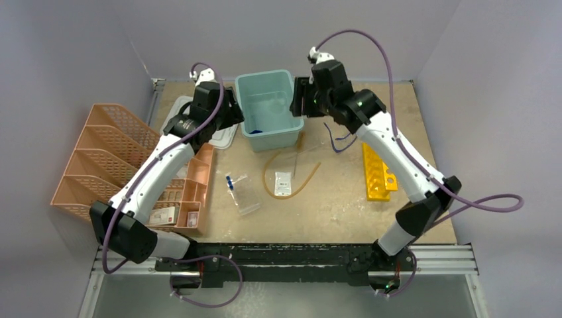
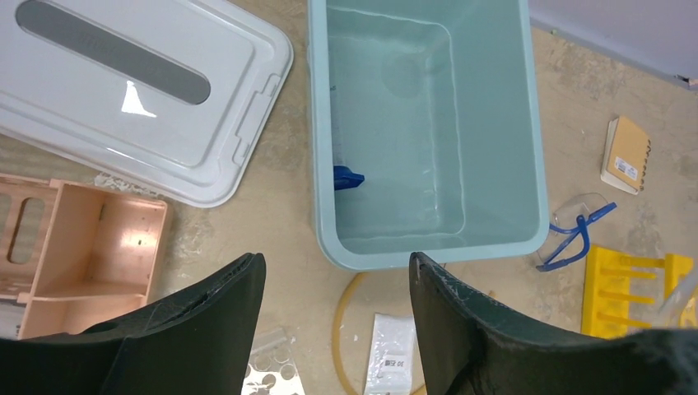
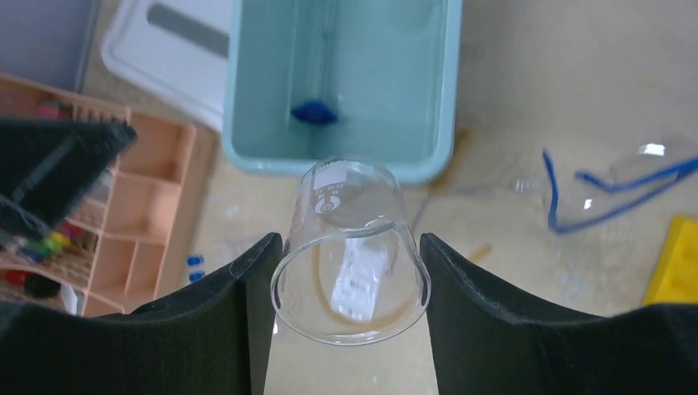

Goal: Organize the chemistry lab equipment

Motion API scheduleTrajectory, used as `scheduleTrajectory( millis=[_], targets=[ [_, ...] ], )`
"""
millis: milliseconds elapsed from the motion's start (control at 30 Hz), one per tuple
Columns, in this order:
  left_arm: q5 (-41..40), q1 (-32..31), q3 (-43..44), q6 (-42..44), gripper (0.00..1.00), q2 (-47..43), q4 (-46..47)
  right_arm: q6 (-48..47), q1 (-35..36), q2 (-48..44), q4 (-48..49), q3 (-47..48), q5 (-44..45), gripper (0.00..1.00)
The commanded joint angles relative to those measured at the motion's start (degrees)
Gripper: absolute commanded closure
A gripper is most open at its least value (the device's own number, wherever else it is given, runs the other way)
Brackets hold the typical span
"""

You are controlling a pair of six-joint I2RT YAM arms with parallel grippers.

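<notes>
My right gripper holds the beaker point(image 3: 346, 193) and will next go left in the top view and down to let go of it, because the bin's open bottom is below on that side.
My right gripper point(image 3: 350, 240) is shut on a clear glass beaker point(image 3: 346, 193), held tilted in the air just short of the teal bin point(image 3: 247, 90). A blue-based clear cylinder point(image 3: 314, 113) lies inside the bin. My left gripper point(image 2: 337, 271) is open and empty above the table, near the bin's front left corner point(image 2: 323, 189). Amber rubber tubing point(image 1: 295, 179) and a white packet point(image 1: 283, 183) lie on the table in front of the bin. Blue-capped tubes point(image 1: 230, 180) lie to their left. Blue-framed safety glasses point(image 3: 593, 197) lie right of the bin.
A white lid point(image 2: 140, 90) lies left of the bin. Peach organizer trays point(image 1: 99, 159) stand at the left, with a compartment tray point(image 1: 192, 192) beside them. A yellow rack point(image 1: 378, 172) lies at the right. A small brown notebook point(image 2: 625, 155) lies beyond the glasses.
</notes>
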Motion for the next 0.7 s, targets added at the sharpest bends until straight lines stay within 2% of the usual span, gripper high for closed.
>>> scheduleTrajectory(
  millis=[0,233,367,433,667],
  targets=[
    [2.44,0.8,-0.46,-0.72,0.36,1.4,5.05,-10.93,-3.72,10.94,0.92,12.58,-6.87,0.54],
    [0.58,1.66,1.38,0.03,0.36,7.44,9.52,-21.07,-3.87,27.79,0.19,29.28,-8.39,0.54],
    [-10.38,2.49,4.9,-0.44,0.36,10.24,4.41,-22.25,-3.92,36.45,-0.61,36.71,-8.96,0.54],
    [-12.96,3.38,5.6,0.93,0.36,10.17,3.37,-22.11,-3.9,39.65,-1.05,38.42,-9.06,0.53],
    [-7.52,3.66,3.53,6.75,0.36,7.97,5.37,-22.51,-4.0,47.57,0.19,39.61,-6.34,0.53]
  ],
)
